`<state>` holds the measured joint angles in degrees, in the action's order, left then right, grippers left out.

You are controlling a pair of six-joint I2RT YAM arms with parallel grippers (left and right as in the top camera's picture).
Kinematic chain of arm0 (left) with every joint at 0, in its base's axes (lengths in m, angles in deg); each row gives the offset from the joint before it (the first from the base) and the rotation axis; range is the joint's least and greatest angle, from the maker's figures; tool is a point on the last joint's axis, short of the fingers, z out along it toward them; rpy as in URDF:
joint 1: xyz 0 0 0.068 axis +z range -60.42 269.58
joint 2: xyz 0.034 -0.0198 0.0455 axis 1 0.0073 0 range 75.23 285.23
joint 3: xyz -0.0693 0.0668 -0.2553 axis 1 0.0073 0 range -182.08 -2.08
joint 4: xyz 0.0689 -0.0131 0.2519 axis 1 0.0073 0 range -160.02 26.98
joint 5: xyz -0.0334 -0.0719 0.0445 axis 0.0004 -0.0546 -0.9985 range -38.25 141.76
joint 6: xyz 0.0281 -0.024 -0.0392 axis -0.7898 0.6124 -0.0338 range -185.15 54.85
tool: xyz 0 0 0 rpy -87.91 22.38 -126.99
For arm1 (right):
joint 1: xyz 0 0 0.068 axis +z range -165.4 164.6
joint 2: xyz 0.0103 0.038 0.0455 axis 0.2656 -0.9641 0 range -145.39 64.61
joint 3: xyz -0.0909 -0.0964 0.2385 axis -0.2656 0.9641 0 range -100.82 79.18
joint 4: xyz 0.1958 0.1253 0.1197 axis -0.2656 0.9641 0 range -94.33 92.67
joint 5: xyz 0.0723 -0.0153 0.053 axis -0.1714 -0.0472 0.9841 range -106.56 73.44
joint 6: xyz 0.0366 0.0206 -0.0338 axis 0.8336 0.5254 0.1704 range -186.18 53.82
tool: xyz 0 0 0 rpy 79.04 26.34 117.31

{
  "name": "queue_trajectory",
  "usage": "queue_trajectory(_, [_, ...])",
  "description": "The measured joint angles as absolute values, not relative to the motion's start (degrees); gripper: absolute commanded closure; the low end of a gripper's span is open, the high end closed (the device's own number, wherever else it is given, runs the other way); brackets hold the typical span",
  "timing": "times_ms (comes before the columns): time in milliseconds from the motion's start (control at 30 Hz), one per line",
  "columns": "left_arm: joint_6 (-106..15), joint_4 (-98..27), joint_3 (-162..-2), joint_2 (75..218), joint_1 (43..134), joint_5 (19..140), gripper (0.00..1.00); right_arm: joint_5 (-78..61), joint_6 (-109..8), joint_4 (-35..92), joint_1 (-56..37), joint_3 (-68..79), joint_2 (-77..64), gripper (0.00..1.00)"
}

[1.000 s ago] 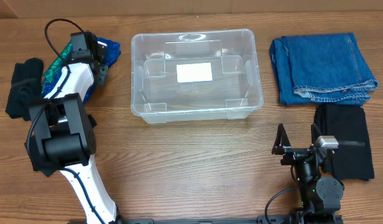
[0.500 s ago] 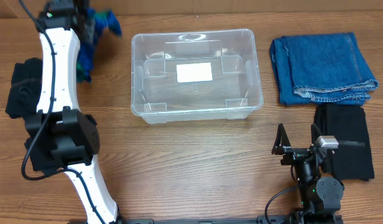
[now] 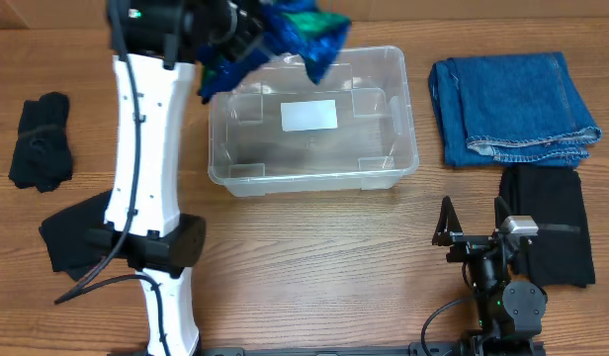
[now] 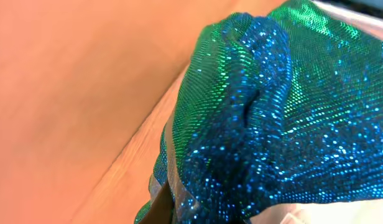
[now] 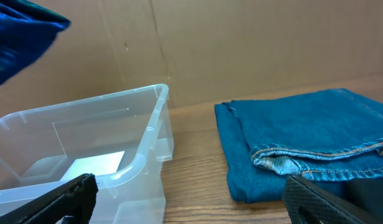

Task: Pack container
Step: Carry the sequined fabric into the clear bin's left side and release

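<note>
My left gripper holds the cloth, and part of the cloth still hangs past the container's rim. So next it should move over the white label and down into the clear container (image 3: pixel 403 119) to let the cloth go.
The clear plastic container (image 3: pixel 403 119) with a white label on its bottom stands at the table's middle back; it also shows in the right wrist view (image 5: pixel 138 158). My left gripper (image 3: pixel 247 35) is shut on a sparkly blue-green cloth (image 3: pixel 306 32) and holds it in the air over the container's back left rim. The cloth covers about the right half of the left wrist view (image 4: pixel 285 118) and hides most of the jaws. My right gripper (image 3: pixel 473 232) is open and empty near the front right, its fingertips at the lower corners of the right wrist view.
Folded blue jeans (image 3: pixel 512 107) lie right of the container, also in the right wrist view (image 5: pixel 303 143). A folded black garment (image 3: pixel 545 222) lies in front of them. A black bundle (image 3: pixel 40 140) lies at far left, another black cloth (image 3: pixel 72 232) near the left arm's base.
My left arm has lifted the sparkly cloth from the far left of the table and swung it right, to above the container's back left rim. The right arm has not moved.
</note>
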<state>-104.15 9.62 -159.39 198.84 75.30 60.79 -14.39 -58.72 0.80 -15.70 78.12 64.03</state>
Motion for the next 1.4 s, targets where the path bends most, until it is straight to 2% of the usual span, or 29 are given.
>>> queue_trajectory(167, [-112.2, 8.4, -151.0, 198.7, 69.7, 54.6, 0.96, -14.4, -58.7, 0.8, -15.7, 78.1, 64.0, 0.00])
queue_trajectory(367, [-114.5, -5.0, -137.1, 198.8, 69.5, 48.3, 0.96, -14.4, -58.7, 0.8, -15.7, 78.1, 64.0, 0.00])
queue_trajectory(700, [-116.2, -24.4, -119.1, 198.7, 69.5, 46.8, 0.96, -14.4, -58.7, 0.8, -15.7, 78.1, 64.0, 0.00])
queue_trajectory(833, [-116.2, -28.0, -114.3, 198.7, 69.5, 46.8, 0.96, -14.4, -58.7, 0.8, -15.7, 78.1, 64.0, 0.00])
queue_trajectory(867, [-116.2, -28.1, -113.6, 198.7, 69.5, 46.8, 0.82, -14.4, -58.7, 0.8, -15.7, 78.1, 64.0, 0.00])
queue_trajectory(900, [-116.2, -28.1, -112.8, 198.7, 69.5, 46.8, 0.62, -14.4, -58.7, 0.8, -15.7, 78.1, 64.0, 0.00])
queue_trajectory(967, [-115.5, -28.1, -112.6, 198.7, 69.5, 46.8, 0.50, -14.4, -58.7, 0.8, -15.7, 78.1, 64.0, 0.00])
queue_trajectory(1133, [-112.3, -24.8, -112.6, 198.7, 68.4, 46.7, 0.46, -14.4, -58.7, 0.8, -15.7, 78.1, 64.0, 0.00])
queue_trajectory(1200, [-109.8, -21.5, -112.6, 198.7, 67.0, 46.7, 0.52, -14.4, -58.7, 0.8, -15.7, 78.1, 64.0, 0.00])
queue_trajectory(1267, [-106.4, -16.6, -112.6, 198.7, 65.3, 46.7, 0.52, -14.4, -58.7, 0.8, -15.7, 78.1, 64.0, 0.00])
queue_trajectory(1367, [-101.7, -6.6, -112.9, 198.7, 63.2, 47.2, 0.47, -14.4, -58.7, 0.8, -15.7, 78.1, 64.0, 0.00])
queue_trajectory(1400, [-100.0, -4.2, -113.3, 198.7, 62.6, 47.7, 0.42, -14.4, -58.7, 0.8, -15.7, 78.1, 64.0, 0.00])
